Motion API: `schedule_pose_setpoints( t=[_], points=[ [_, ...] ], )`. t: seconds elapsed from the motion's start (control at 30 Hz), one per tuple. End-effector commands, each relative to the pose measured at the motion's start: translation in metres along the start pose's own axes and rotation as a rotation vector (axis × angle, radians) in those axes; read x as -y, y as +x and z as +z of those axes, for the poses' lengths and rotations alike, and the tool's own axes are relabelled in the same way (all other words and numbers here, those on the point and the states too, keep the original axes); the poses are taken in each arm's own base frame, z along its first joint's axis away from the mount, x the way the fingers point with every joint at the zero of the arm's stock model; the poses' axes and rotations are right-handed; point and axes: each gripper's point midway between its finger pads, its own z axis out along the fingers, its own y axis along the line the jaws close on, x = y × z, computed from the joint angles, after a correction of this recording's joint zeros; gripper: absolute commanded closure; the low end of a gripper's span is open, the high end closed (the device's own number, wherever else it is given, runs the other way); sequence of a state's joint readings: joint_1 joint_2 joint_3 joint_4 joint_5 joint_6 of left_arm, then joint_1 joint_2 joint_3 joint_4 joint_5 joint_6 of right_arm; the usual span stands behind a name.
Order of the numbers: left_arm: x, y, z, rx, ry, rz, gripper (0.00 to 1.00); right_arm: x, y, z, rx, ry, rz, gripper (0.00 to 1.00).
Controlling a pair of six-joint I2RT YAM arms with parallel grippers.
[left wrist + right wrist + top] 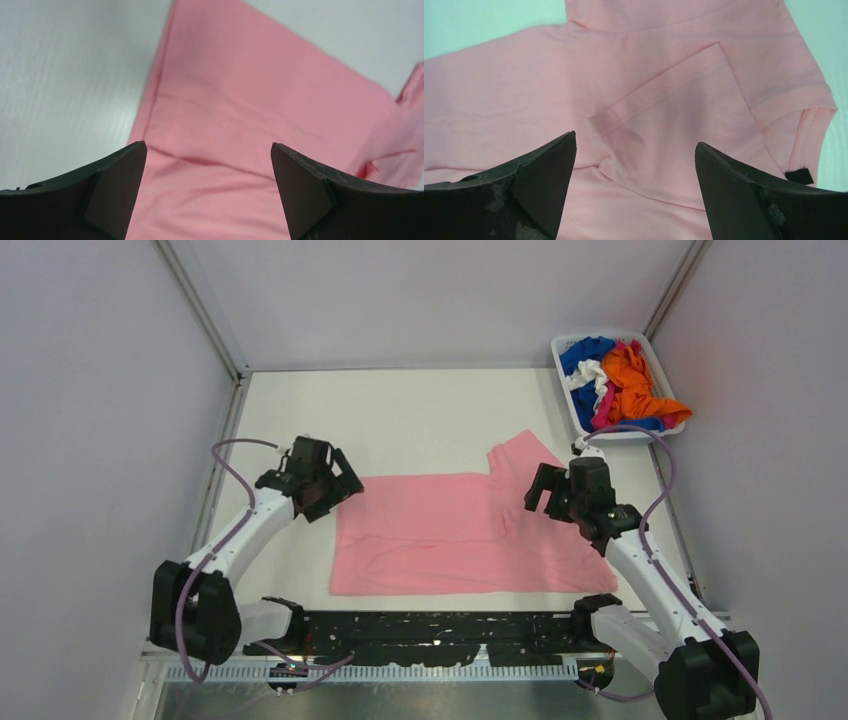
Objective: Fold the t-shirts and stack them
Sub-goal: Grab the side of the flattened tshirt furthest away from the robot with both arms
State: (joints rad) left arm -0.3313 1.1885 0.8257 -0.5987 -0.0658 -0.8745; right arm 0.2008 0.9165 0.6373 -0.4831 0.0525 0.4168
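The left gripper will next move outward and down to pinch a fold at the t-shirt's far corner [366, 483] [202, 5], because that corner lies flat on the table, farther out and lower than the gripper's open fingers.
A light pink t-shirt [440, 532] lies spread flat in the middle of the table, one sleeve sticking out toward the far right. My left gripper [335, 492] hangs open over its left edge; the left wrist view shows pink cloth [240, 100] below wide jaws. Open too, my right gripper [548, 492] hovers over the shirt's right end, where a sleeve [669, 120] lies folded in and a dark neck label [800, 176] shows. Neither holds anything. More t-shirts, orange [632, 380], blue [583, 352], white and hot pink, lie heaped in the basket.
A white slotted basket [628, 432] stands at the far right corner of the table. Grey walls with metal posts close the table in on left, right and back. A black perforated bar [420, 632] runs along the near edge between the arm bases.
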Motion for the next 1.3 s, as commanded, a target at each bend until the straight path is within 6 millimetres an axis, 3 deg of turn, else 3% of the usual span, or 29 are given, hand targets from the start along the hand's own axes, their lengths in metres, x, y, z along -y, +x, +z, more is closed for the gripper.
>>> schedule_pose_setpoints(
  t=[0.0, 0.17, 0.3, 0.63, 0.87, 1.03, 1.27],
  points=[
    [0.007, -0.066, 0.033, 0.095, -0.005, 0.048, 0.0, -0.019, -0.028, 0.005, 0.085, -0.077, -0.018, 0.05],
    [0.002, -0.09, 0.077, 0.005, -0.103, 0.078, 0.0, -0.017, -0.031, 0.011, 0.08, -0.06, -0.034, 0.05],
    [0.004, -0.085, 0.104, -0.083, -0.076, 0.05, 0.0, -0.014, -0.031, 0.014, 0.075, -0.042, -0.04, 0.05],
    [0.014, -0.077, 0.128, -0.127, -0.018, 0.02, 0.02, -0.011, -0.03, 0.015, 0.069, -0.025, -0.055, 0.05],
    [0.016, -0.067, 0.136, -0.159, -0.007, 0.018, 0.3, -0.012, -0.03, 0.013, 0.074, -0.03, -0.053, 0.05],
    [0.007, -0.065, 0.132, -0.17, -0.1, 0.068, 0.48, -0.01, -0.031, 0.014, 0.075, -0.023, -0.057, 0.04],
    [0.002, -0.062, 0.127, -0.18, -0.233, 0.142, 0.62, -0.007, -0.03, 0.017, 0.069, -0.003, -0.061, 0.05]
  ],
)
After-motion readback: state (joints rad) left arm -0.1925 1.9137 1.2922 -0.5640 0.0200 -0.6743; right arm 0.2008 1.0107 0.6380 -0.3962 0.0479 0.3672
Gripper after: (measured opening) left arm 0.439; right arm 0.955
